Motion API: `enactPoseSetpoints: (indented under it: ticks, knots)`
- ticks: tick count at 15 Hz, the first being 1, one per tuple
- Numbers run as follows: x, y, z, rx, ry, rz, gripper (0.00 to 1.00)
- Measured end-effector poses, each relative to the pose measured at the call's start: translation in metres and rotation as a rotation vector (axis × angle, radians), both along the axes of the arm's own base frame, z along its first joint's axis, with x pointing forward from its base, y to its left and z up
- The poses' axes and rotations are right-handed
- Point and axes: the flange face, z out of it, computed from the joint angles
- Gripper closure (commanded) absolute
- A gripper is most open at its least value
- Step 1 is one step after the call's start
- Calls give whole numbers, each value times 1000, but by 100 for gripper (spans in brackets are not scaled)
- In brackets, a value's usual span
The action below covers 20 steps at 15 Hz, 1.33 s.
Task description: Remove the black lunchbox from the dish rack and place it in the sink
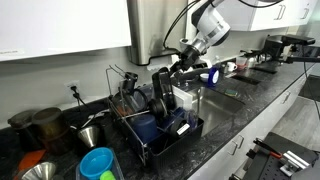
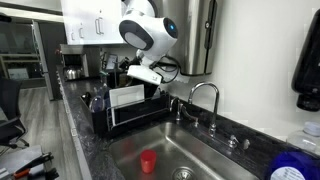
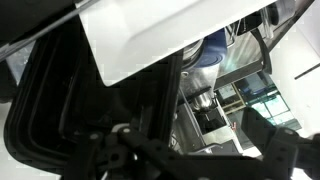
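Observation:
I will next lower my gripper a short way onto the black lunchbox's top edge, with my fingers on both sides of the edge. That edge is already lined up between my open fingers.
The black lunchbox stands on edge in the dish rack, a black wire rack on a dark tray, which also shows in an exterior view. My gripper sits just above the lunchbox's top edge, also seen in an exterior view. In the wrist view the lunchbox fills the left side. My gripper's jaws look spread, with a gap between the box's edge and the right finger. The grey sink lies beside the rack, with a faucet behind it.
A white flat panel stands in the rack beside the lunchbox. A red cup sits in the sink. Dark pots, a metal funnel and blue bowls crowd the counter by the rack. Cabinets hang above.

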Motion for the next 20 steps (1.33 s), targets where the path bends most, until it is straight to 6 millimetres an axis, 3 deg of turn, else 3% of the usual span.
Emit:
enactPoseSetpoints:
  ticks: [2,3,4,14,20]
  knots:
    - [2,4,-4,-3,4,4,0]
    - [3,6,-6,-5,4,5,25]
    - [4,8,-7,-8,4,6,26]
    - [10,19,-12,-47,-20,-7,96]
    - [10,20,-13,-49,-18,-8,99]
